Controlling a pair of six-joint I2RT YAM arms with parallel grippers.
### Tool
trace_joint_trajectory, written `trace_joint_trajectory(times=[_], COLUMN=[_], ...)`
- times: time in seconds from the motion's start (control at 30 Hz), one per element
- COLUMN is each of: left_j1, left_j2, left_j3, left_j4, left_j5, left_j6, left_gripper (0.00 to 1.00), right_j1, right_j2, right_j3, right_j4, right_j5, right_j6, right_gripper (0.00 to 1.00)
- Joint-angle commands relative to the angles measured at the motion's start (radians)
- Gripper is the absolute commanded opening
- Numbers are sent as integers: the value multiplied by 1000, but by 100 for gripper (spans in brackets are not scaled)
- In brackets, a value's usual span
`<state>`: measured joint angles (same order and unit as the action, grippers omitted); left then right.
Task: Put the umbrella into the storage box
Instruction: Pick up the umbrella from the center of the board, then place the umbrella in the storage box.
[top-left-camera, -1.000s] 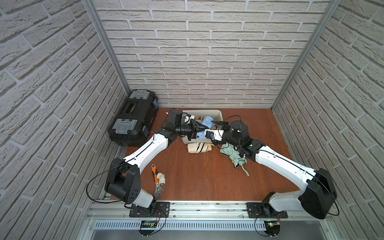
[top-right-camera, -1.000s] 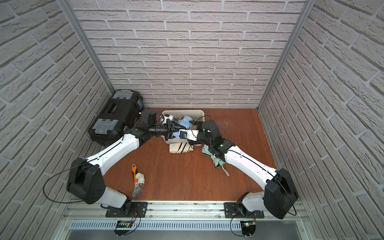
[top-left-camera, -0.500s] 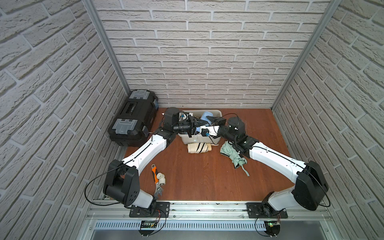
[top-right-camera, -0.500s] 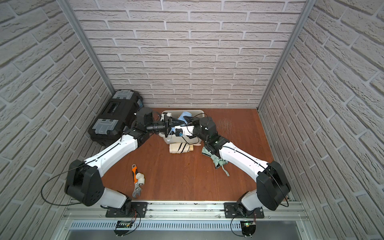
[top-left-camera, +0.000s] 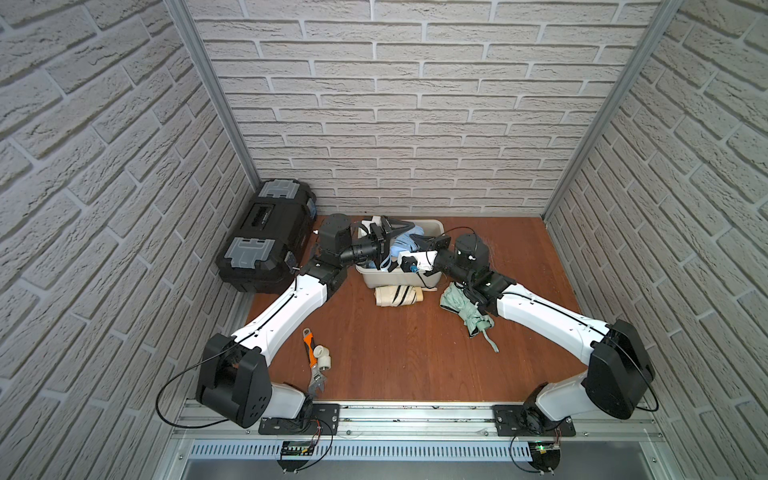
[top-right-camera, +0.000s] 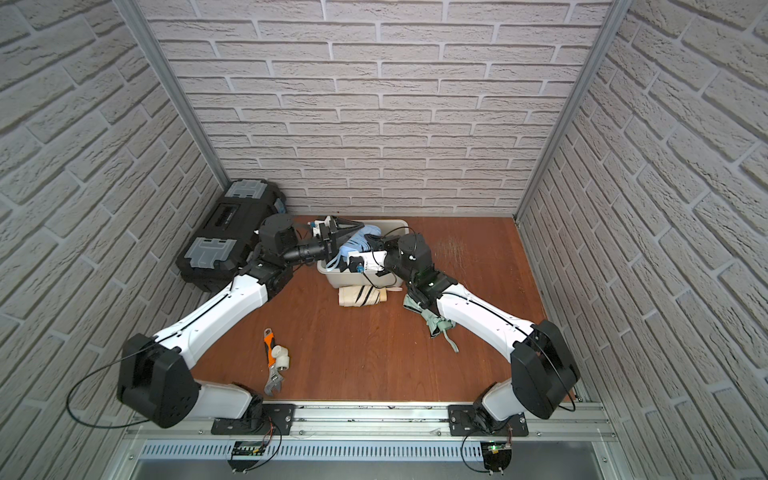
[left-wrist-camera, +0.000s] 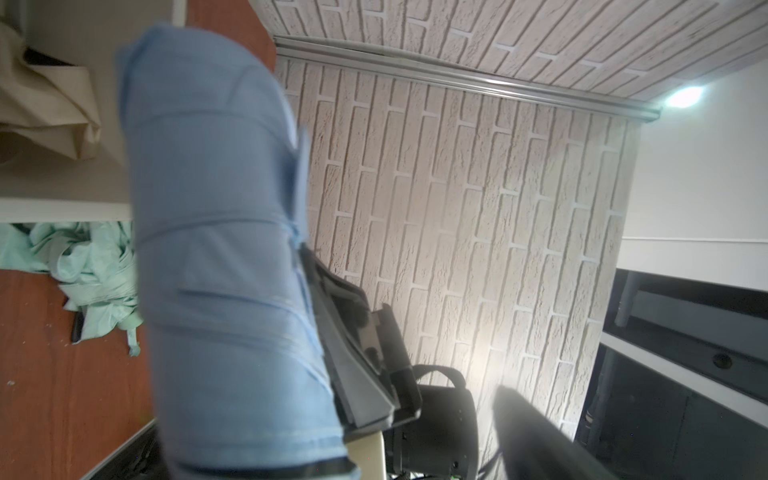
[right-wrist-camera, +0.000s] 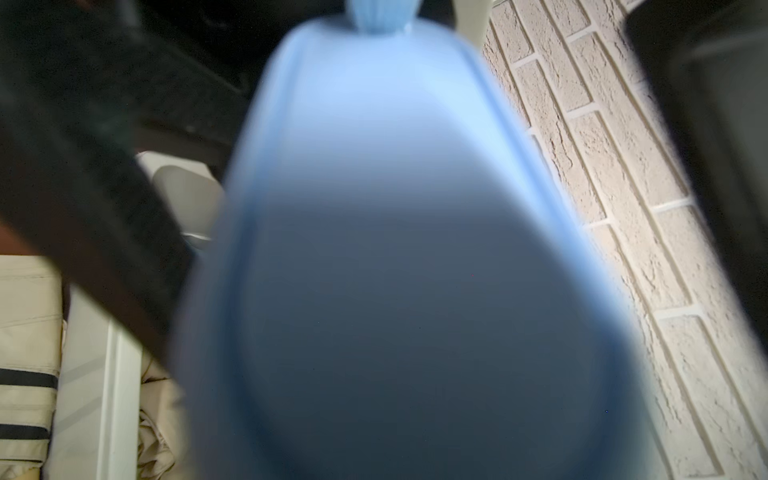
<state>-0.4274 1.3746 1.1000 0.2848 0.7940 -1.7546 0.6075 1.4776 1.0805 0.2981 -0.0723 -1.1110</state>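
I will turn my right gripper downward next, lower the umbrella into the box's end by the toolbox and let it go there, because beige fabric already fills the box's other end.
A folded blue umbrella hangs over the off-white storage box at the back of the floor, between my two grippers. My left gripper reaches in from the left with its jaws spread wide, clear of the fabric. One of its fingers stands well apart from the umbrella. My right gripper comes in from the right and is shut on the umbrella. The blue fabric fills the right wrist view and hides that gripper's fingertips.
A black toolbox stands against the left wall. A beige striped umbrella lies in front of the box. A mint green umbrella lies under my right forearm. An orange-handled wrench and a white pipe fitting lie near the front left.
My left gripper has opened and let go of the blue umbrella. My right gripper has moved in toward the box and closed on the umbrella.
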Motion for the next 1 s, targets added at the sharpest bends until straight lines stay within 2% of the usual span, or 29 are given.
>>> trace_joint_trajectory(times=[0.0,0.1,0.23,0.33,0.43,0.57,0.73,0.97], left_j1=[15,41,70,89,100,105,113,116], left_j2=[-65,-112,-196,-245,-268,-275,-280,-319], left_j3=[-31,-76,-124,-167,-176,-173,-184,-267], left_j4=[105,99,31,13,-94,-262,-371,-384], left_j5=[-126,-238,-417,-535,-630,-732,-794,-866], left_j6=[77,124,267,419,551,646,703,691], left_gripper=[98,98,98,98,98,98,98,97], right_j1=[14,33,37,38,41,40,30,-17], right_j2=[-48,-88,-136,-126,-84,31,201,419], right_j3=[-25,-68,-61,8,109,295,546,829], right_j4=[45,-14,-175,-344,-501,-703,-878,-984], right_j5=[10,19,28,16,33,75,-7,-147], right_j6=[128,238,505,772,1014,1282,1462,1608], right_gripper=[24,23,19,15,13,6,3,3])
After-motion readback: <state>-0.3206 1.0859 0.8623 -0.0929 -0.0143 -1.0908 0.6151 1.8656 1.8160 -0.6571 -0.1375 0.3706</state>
